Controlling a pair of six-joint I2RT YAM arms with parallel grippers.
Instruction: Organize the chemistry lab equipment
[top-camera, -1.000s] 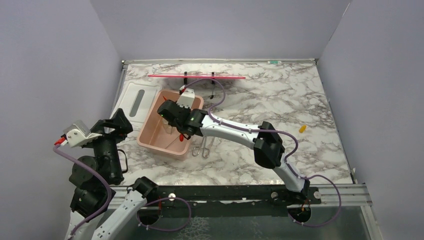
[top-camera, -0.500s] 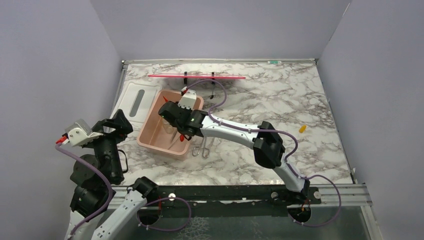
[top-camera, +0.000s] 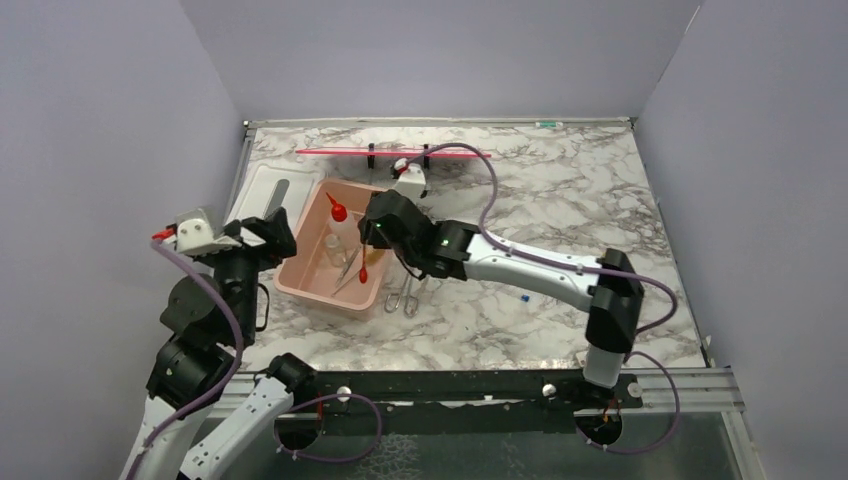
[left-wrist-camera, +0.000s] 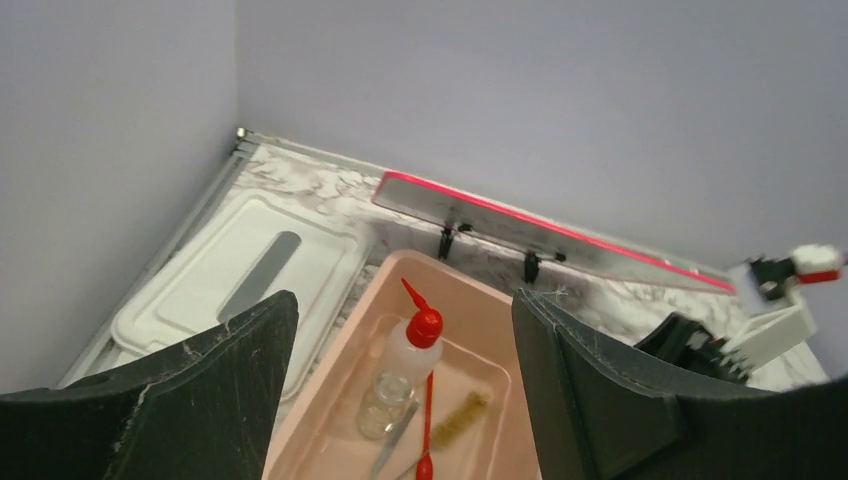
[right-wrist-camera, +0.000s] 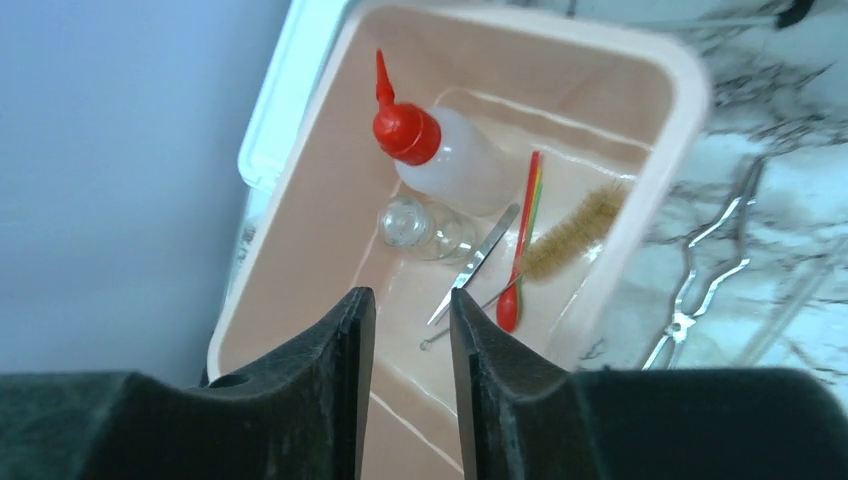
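The rod still lies out on the marble. My right gripper should next move past the metal tongs, then go down to the thin clear rod.
The pink tub holds a clear squeeze bottle with a red nozzle, a glass vial, a small brush with a thin wire handle, metal tweezers and a red spoon-like tool with a green-yellow streak on its handle. Metal scissor-like tongs lie on the table just right of the tub. My right gripper hovers over the tub's right edge, jaws narrowly apart and empty. My left gripper is wide open and empty, left of and above the tub.
A white lid lies left of the tub against the wall. A pink rack bar stands at the back. A small blue item and a yellow item lie on the marble to the right.
My right gripper has pulled up and to the right out of the tub, uncovering its contents. My left arm has swung up and right, closer to the tub.
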